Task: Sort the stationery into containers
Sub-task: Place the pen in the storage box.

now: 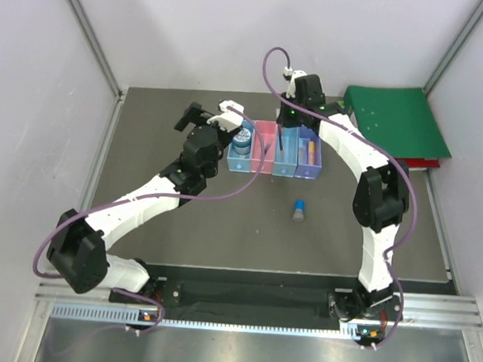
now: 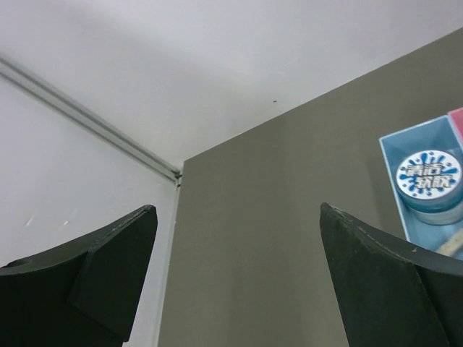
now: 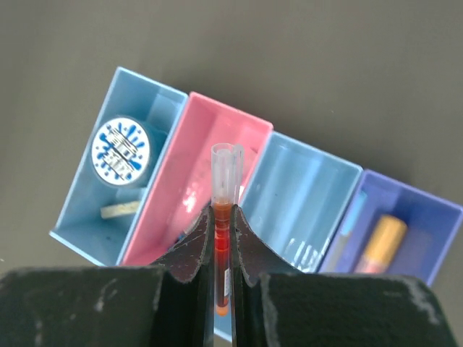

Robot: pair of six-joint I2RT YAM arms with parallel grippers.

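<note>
I will next move my right gripper sideways and down to release the red pen (image 3: 226,189), because the pink bin is below it, to its left in the top view.
My right gripper (image 3: 225,210) is shut on a thin red pen (image 3: 226,189) with a clear cap, held over the line between the pink bin (image 3: 217,126) and the light-blue bin (image 3: 307,181). The blue bin (image 3: 165,108) holds a round blue tub with a white-and-blue lid (image 3: 120,148) and a tan eraser (image 3: 119,210). An orange-yellow highlighter (image 3: 383,242) and a light-blue marker (image 3: 349,224) lie in the purple bin (image 3: 416,206). A small blue cylinder (image 1: 299,209) lies on the table in front of the row. My left gripper (image 2: 237,210) stands open and holds nothing, just left of the blue bin (image 2: 394,144).
Big green binders (image 1: 395,121) lie at the back right, close to the right arm. The left wrist view looks toward the table's back-left corner and the white wall. The four bins sit side by side near the table's back middle (image 1: 263,149).
</note>
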